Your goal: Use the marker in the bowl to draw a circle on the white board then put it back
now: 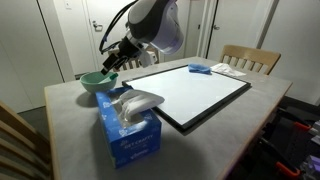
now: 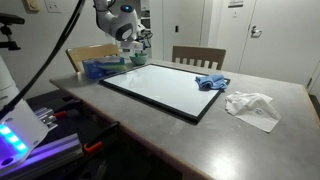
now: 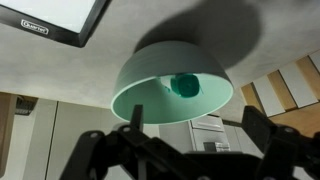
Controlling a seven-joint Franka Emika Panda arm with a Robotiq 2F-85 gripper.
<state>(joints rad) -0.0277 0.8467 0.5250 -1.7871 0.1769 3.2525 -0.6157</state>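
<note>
My gripper lowers over the teal-green bowl (image 3: 150, 85) next and brings its fingers to either side of the teal marker end (image 3: 185, 85), since they hover spread and empty above it.
The teal-green bowl (image 1: 96, 82) stands on the table beside the white board (image 1: 195, 95), near the board's corner. In the wrist view, which is upside down, the bowl (image 3: 150, 85) fills the middle. A small dark teal round shape (image 3: 186, 84) sits inside it, which may be the marker seen end-on. My gripper (image 1: 112, 62) hovers just above the bowl, and its fingers (image 3: 195, 125) are spread wide and empty. The board also shows in an exterior view (image 2: 165, 88) and in the wrist view (image 3: 50, 15). The board's surface looks blank.
A blue tissue box (image 1: 130, 128) stands close to the bowl at the table's edge. A crumpled blue cloth (image 1: 200, 69) and white paper (image 1: 232, 70) lie at the board's far end; they also show in an exterior view as the cloth (image 2: 212, 83) and the paper (image 2: 250, 105). Wooden chairs (image 1: 250, 58) stand around the table.
</note>
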